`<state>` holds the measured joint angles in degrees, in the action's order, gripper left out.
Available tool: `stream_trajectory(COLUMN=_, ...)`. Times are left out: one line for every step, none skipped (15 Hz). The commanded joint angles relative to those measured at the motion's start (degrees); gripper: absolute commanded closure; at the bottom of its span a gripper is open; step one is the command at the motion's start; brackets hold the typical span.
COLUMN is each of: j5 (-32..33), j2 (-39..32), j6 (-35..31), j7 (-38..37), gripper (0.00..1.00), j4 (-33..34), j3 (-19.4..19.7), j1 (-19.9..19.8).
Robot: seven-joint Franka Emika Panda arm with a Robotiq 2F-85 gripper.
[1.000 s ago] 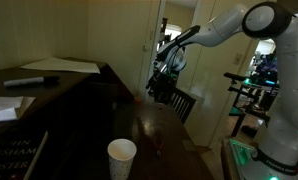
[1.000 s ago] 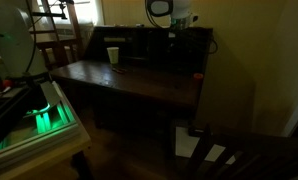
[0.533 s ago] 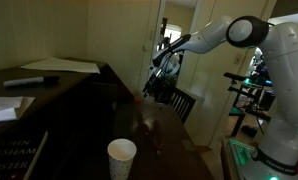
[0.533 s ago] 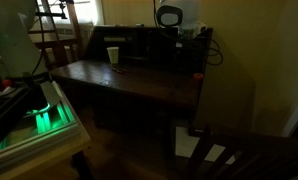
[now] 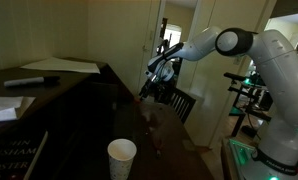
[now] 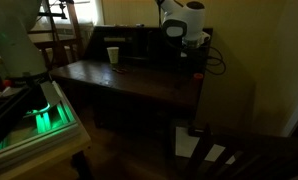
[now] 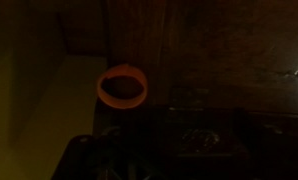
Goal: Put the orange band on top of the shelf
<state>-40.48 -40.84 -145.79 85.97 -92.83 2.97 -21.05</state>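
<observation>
My gripper moves outward and lower onto the orange band [image 7: 122, 87] at the table's end next, since the band lies below it, toward the left in the wrist view.
The orange band [image 7: 122, 87] is a small orange ring lying flat on the dark table near its edge. It also shows as a small red spot at the table's end in an exterior view [image 6: 198, 76]. My gripper [image 5: 149, 88] hangs above that end of the table, apart from the band; it is also in the exterior view [image 6: 194, 58]. The wrist view is dark and shows its fingers only dimly, along the bottom. The shelf [image 5: 59, 95] is the tall dark cabinet beside the table, and it stands behind the table in the exterior view [image 6: 139, 35].
A white paper cup [image 5: 121, 158] stands on the glossy table [image 6: 129, 80]; it also shows in the exterior view [image 6: 113, 55]. A black marker [image 5: 31, 80] and papers [image 5: 64, 66] lie on the shelf top. A chair [image 5: 179, 100] stands beyond the table's end.
The arm has swung and lowered its wrist toward the table's end where the band lies. The band, cup and marker have not moved.
</observation>
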Motion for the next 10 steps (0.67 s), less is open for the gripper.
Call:
stream_trajectory(j5=3.68, j2=-4.53, j6=-0.94, j7=-2.48, gripper=0.0, j4=5.13, j3=-1.59, j1=-1.62)
stream_trajectory(j5=4.35, j2=-5.24, j6=-1.27, j7=-2.9, gripper=0.0, j4=5.81, j3=-1.73, j1=-1.8)
stream_trajectory(j5=4.89, j2=-6.04, j6=-1.48, j7=-3.34, gripper=0.0, j4=6.47, j3=-1.97, j1=-2.05)
stream_trajectory(j5=5.38, j2=-6.73, j6=-1.49, j7=-3.57, gripper=0.0, j4=7.16, j3=-2.49, j1=-2.52)
stream_trajectory(j5=5.47, j2=-7.41, j6=-1.4, j7=-3.36, gripper=0.0, j4=7.83, j3=-3.35, j1=-3.25)
stream_trajectory(j5=5.9, j2=-8.01, j6=-1.49, j7=-3.45, gripper=0.01, j4=8.38, j3=-3.76, j1=-3.55)
stream_trajectory(j5=6.18, j2=-8.51, j6=-1.37, j7=-3.35, gripper=0.04, j4=8.75, j3=-4.27, j1=-3.95)
stream_trajectory(j5=6.41, j2=-8.98, j6=-1.34, j7=-3.27, gripper=0.14, j4=9.19, j3=-4.81, j1=-4.34)
stream_trajectory(j5=6.7, j2=-9.4, j6=-1.4, j7=-3.0, gripper=0.28, j4=9.51, j3=-5.4, j1=-4.78)
stream_trajectory(j5=7.08, j2=-9.56, j6=-1.49, j7=-3.07, gripper=0.33, j4=9.67, j3=-5.71, j1=-4.99)
